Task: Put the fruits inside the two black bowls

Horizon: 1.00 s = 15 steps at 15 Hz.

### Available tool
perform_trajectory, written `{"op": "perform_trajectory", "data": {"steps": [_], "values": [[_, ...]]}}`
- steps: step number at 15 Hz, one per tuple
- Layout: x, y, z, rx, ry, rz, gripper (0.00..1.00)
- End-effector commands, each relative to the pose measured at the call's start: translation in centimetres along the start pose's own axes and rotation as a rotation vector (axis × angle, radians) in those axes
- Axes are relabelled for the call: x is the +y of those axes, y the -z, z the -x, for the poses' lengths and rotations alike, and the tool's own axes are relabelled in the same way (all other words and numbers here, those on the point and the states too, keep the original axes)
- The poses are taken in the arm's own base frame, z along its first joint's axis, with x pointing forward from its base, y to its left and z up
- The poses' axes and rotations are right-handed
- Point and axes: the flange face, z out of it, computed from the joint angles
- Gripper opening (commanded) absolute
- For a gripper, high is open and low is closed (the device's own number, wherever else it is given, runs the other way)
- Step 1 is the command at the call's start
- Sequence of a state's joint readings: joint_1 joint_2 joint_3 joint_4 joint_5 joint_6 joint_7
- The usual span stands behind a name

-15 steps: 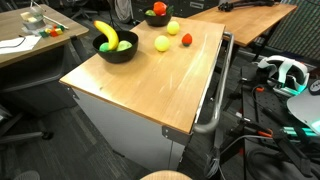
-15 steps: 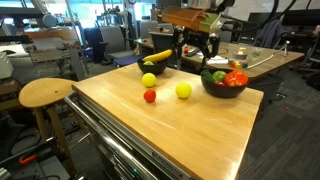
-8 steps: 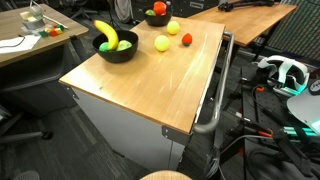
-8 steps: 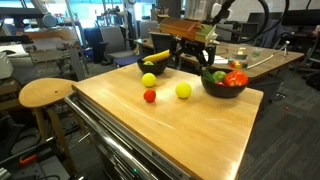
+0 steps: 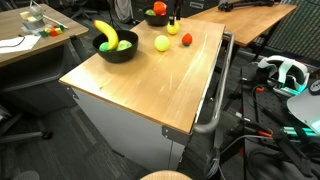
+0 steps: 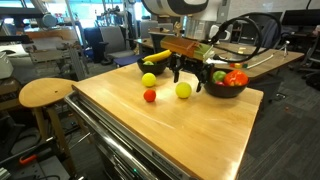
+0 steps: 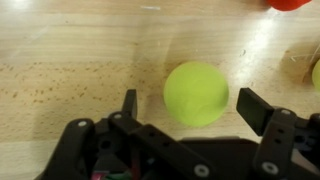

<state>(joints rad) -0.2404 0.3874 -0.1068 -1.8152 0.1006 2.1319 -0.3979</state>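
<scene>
The yellow-green ball (image 6: 183,90) (image 7: 196,93) is below, between my open fingers, so I need to lower my gripper onto it and close my fingers around its sides.
Three fruits lie loose on the wooden table: a yellow-green ball (image 6: 183,90) (image 5: 173,28) (image 7: 196,93), a yellow one (image 6: 148,80) (image 5: 162,43) and a small red one (image 6: 150,96) (image 5: 187,39). One black bowl (image 6: 148,67) (image 5: 116,52) holds a banana (image 5: 105,33) and a green fruit. The other black bowl (image 6: 224,88) (image 5: 156,18) holds red and green fruits. My gripper (image 6: 190,77) (image 7: 192,105) hangs open just above the yellow-green ball, which shows between the two fingers (image 7: 256,108) in the wrist view; nothing is held.
The table (image 5: 150,85) has a metal handle bar (image 5: 215,95) along one edge. A round wooden stool (image 6: 45,93) stands beside it. Other desks, chairs and cables surround the table.
The gripper has come down to just over the yellow-green ball. The fruits and bowls have not moved.
</scene>
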Motion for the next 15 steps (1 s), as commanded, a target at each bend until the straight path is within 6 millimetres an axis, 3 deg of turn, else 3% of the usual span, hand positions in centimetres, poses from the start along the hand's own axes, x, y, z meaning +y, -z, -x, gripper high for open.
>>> {"op": "perform_trajectory", "data": {"steps": [1, 2, 3, 5, 7, 10, 12, 15], "values": [[-0.4, -0.7, -0.3, -0.037, -0.019, 0.024, 1.00], [-0.4, -1.1, -0.3, -0.042, -0.019, 0.027, 1.00], [-0.4, -1.3, -0.3, -0.044, -0.018, 0.030, 0.79], [-0.5, -1.6, -0.4, -0.050, -0.018, 0.030, 0.68], [-0.5, -1.8, -0.6, -0.048, -0.018, 0.025, 0.50], [-0.6, -0.8, -0.6, -0.046, -0.017, 0.010, 0.31], [-0.9, 2.0, -0.6, -0.011, 0.006, 0.008, 0.27], [-1.0, 9.1, -1.9, 0.103, 0.010, 0.007, 0.26]]}}
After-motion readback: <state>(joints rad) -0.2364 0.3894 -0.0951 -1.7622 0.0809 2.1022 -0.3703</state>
